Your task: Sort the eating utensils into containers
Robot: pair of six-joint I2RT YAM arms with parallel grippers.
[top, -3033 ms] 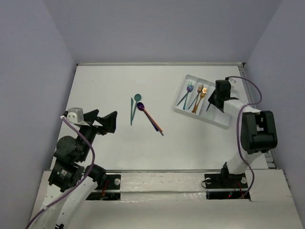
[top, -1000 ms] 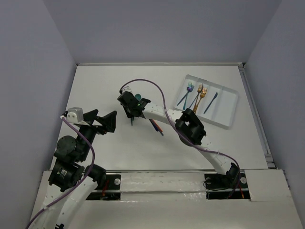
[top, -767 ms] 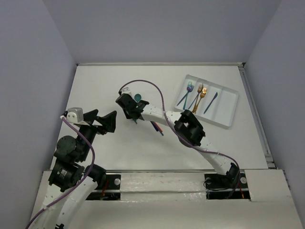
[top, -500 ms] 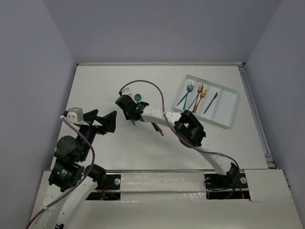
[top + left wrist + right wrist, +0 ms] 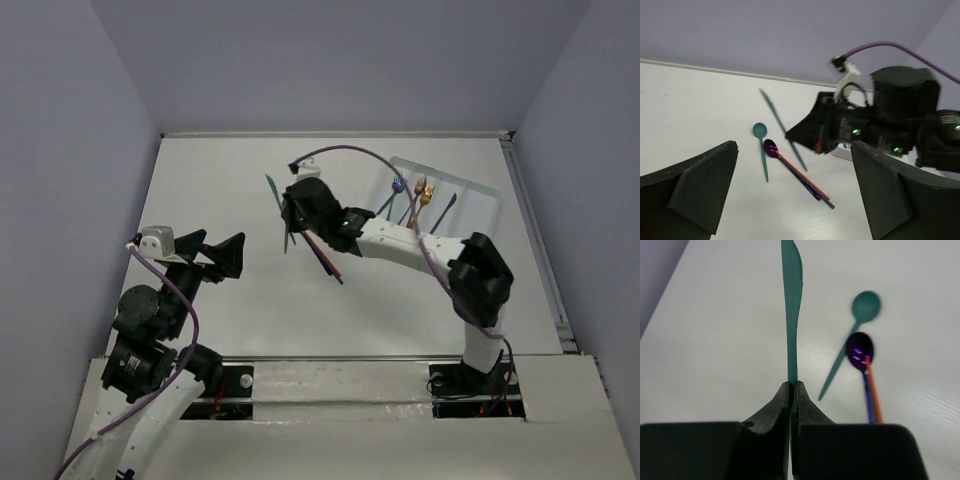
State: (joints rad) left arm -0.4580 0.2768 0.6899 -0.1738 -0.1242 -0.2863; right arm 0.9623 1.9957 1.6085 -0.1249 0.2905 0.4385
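Note:
The robot's right gripper needs to swing to the right in the top view, turn and lower beside the blue knife [image 5: 449, 212], since that tray section already holds a knife.
My right gripper [image 5: 294, 205] [image 5: 794, 386] is shut on the handle of a teal knife [image 5: 791, 305] and holds it above the table, blade pointing away to the back left [image 5: 272, 190]. The knife also shows in the left wrist view [image 5: 782, 125]. Under and beside it lie a teal spoon [image 5: 866, 306] [image 5: 760, 131], a purple spoon [image 5: 860, 350] [image 5: 771, 148] and an orange utensil [image 5: 873, 397] [image 5: 330, 262]. The white divided tray [image 5: 478, 225] at the back right holds several forks [image 5: 420, 188] and a blue knife [image 5: 447, 206]. My left gripper [image 5: 218, 252] [image 5: 794, 155] is open and empty, left of the pile.
The right arm [image 5: 400, 240] stretches across the table's middle and covers the tray's near left corner. A purple cable [image 5: 345, 152] loops above the right wrist. Grey walls close the table in at the back and both sides.
The right gripper came from the tray to the teal knife on the table, shut on it, and has now lifted it up and to the right. The left arm has not moved.

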